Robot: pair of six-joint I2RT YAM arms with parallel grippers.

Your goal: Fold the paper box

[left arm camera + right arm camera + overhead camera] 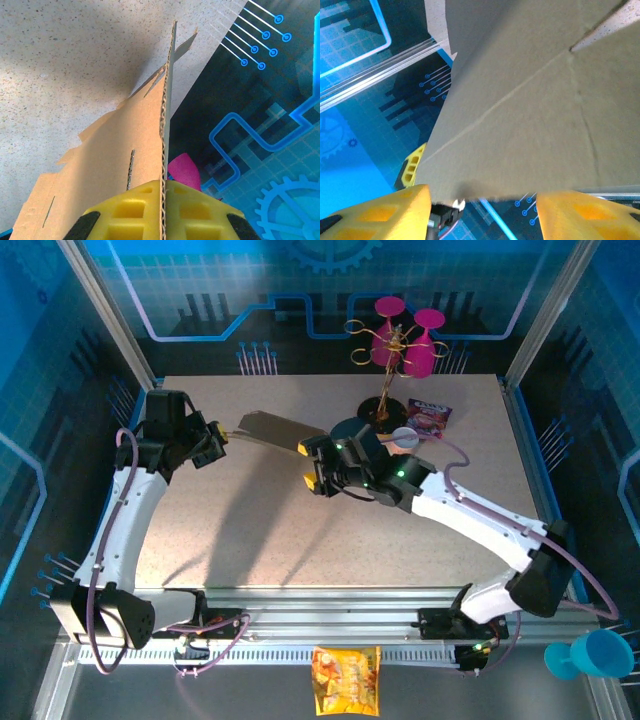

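Next, my right gripper will shift outward to bring the cardboard panel's loose end between its fingers and close, since that unpinched end lies outward of the gripper.
The paper box is a flat brown cardboard sheet held off the table, running from the left gripper toward the middle. My left gripper is shut on one end of it. In the left wrist view the yellow fingers pinch the corrugated edge of the box, with the gripper closed on it. My right gripper sits at the sheet's other end. In the right wrist view this gripper stands open, and the box hangs just ahead of its fingertips, its edge between them but not pinched.
Two pink cups hang on a wire stand at the back. A purple snack packet lies back right. A yellow-orange snack bag lies beyond the front rail, and a blue cup stands at the bottom right.
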